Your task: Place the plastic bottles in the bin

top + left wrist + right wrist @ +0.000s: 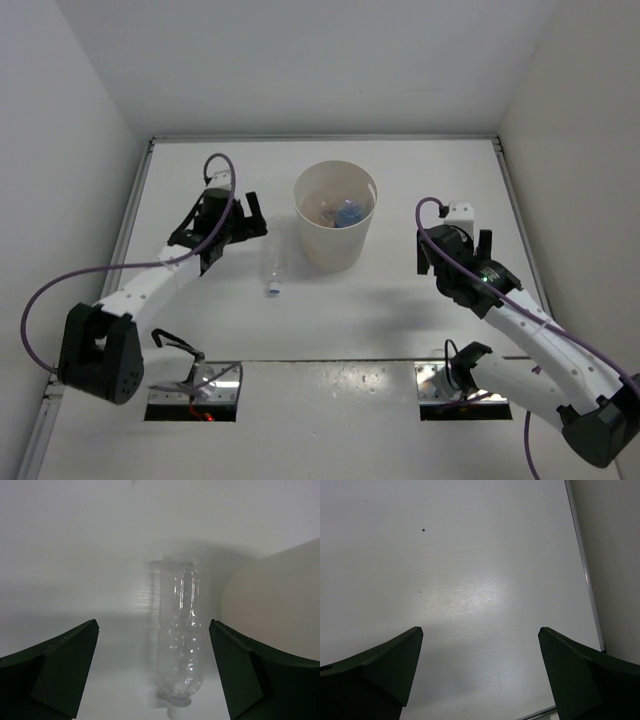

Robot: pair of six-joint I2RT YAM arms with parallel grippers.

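Note:
The clear bottle's middle (274, 255) (179, 629) is below my left gripper and to its right in the top view. I will lower the gripper's open fingers that way, so that they go on both sides of it.
The cream-white bin (335, 250) stands mid-table; its wall shows at the right of the left wrist view (275, 605). Inside it I see a blue-labelled bottle (348, 213) and a faint orange shape (323, 207); anything else in there is unclear. One clear bottle (274, 266) lies on the table left of the bin, its white cap toward the arms. In the left wrist view the clear bottle (181, 640) lies below and between my open fingers, nearer the right one. My left gripper (254, 220) (152, 626) is open and hovers over it. My right gripper (453, 243) (480, 630) is open and empty over bare table, right of the bin.
White walls enclose the table on three sides. A raised table edge (582, 565) runs along the right. Two cut-outs with cables (195, 388) (460, 385) sit near the arm bases. Purple cables loop off both arms.

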